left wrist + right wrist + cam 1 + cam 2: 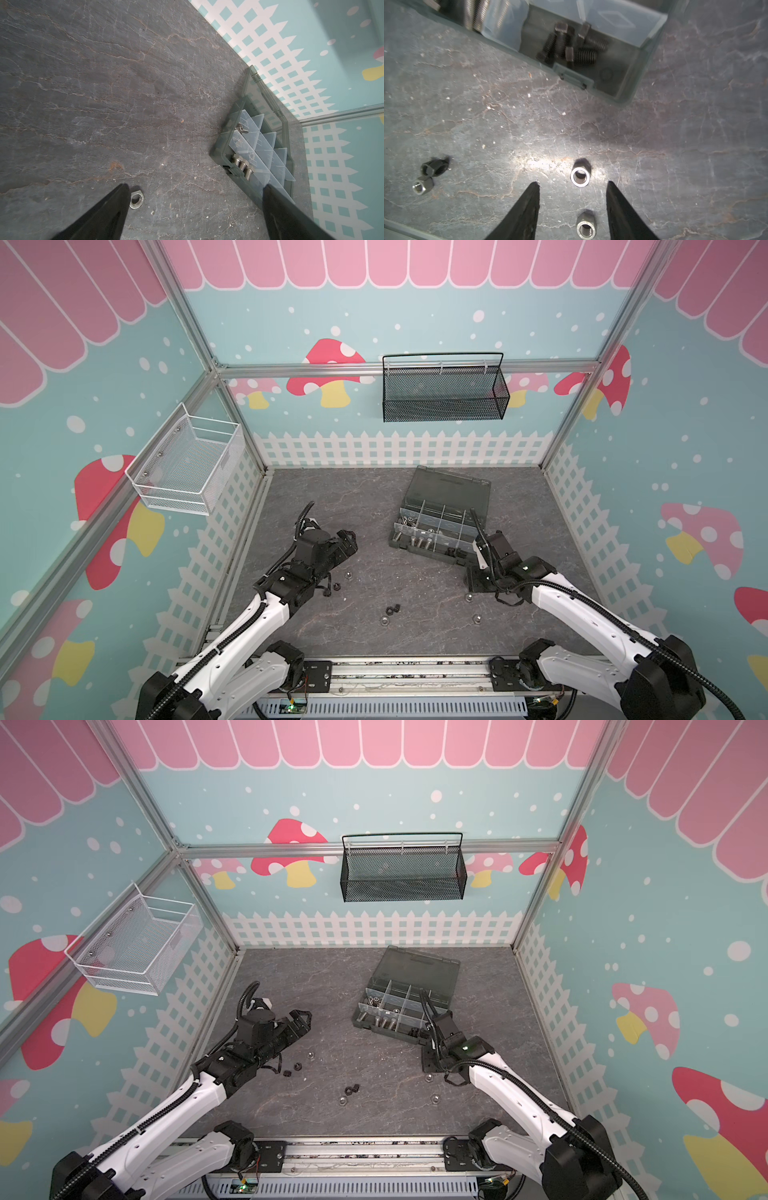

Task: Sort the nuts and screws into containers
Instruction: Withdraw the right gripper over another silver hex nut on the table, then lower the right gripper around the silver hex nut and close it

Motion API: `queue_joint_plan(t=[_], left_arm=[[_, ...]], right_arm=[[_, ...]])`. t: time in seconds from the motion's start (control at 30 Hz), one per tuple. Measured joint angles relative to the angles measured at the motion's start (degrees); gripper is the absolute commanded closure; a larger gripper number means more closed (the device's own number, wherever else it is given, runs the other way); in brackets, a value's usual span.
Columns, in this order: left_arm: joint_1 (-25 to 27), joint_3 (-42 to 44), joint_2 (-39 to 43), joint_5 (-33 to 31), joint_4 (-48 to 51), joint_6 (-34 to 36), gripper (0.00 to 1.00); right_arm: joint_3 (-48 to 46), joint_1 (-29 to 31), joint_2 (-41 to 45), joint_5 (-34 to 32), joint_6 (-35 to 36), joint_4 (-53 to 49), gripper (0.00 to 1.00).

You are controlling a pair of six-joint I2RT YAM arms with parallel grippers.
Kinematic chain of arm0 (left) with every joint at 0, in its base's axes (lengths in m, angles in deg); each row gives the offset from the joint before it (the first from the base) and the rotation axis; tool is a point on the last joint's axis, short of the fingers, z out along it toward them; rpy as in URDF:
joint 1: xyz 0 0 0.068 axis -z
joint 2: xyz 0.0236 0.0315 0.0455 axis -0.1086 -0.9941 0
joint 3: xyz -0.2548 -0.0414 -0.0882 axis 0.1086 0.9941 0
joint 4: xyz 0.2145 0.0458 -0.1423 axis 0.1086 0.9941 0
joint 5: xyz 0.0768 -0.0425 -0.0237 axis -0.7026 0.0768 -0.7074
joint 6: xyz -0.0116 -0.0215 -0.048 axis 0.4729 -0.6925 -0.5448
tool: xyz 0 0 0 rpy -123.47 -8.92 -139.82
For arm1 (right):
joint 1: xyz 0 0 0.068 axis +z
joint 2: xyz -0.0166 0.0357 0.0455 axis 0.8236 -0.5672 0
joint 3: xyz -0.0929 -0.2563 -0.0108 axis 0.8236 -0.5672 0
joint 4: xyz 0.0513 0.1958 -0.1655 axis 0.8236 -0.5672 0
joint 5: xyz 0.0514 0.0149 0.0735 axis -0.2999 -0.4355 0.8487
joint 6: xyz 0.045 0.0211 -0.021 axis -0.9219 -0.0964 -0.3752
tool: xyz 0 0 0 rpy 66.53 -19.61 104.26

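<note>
My open fingers' gap faces the silver nut nearer the organiser box, so my right gripper should next come down around it and close.
The dark grey organiser box (449,485) (415,965) lies open at the back right, its containers split by clear dividers. Black screws (571,45) fill one near corner compartment and silver screws (243,166) another. Loose nuts lie on the slate floor: silver ones (468,596) (476,618) by the right arm and black ones (392,609) in the middle. My right gripper (573,182) (473,585) hovers open over two silver nuts (580,176) (586,228), holding nothing. My left gripper (195,186) (351,539) is wide open and empty, one finger beside a flat silver nut (136,200).
More black nuts (336,585) lie by the left forearm, and a silver nut (384,620) lies near the middle front. A black mesh basket (444,389) hangs on the back wall, a white wire basket (187,468) on the left wall.
</note>
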Motion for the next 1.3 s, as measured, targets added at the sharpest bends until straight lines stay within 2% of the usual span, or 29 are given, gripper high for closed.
queue_joint_plan(t=[0.63,1.3], left_arm=[[0.0,0.0,-4.0,0.6,-0.2,0.0,0.00],[-1.6,0.0,-4.0,0.9,-0.6,0.0,0.00]], right_arm=[[-3.4,4.4,-5.3,-0.2,-4.5,0.2,0.49],[-5.9,4.9,-10.3,-3.6,-6.0,5.4,0.58]])
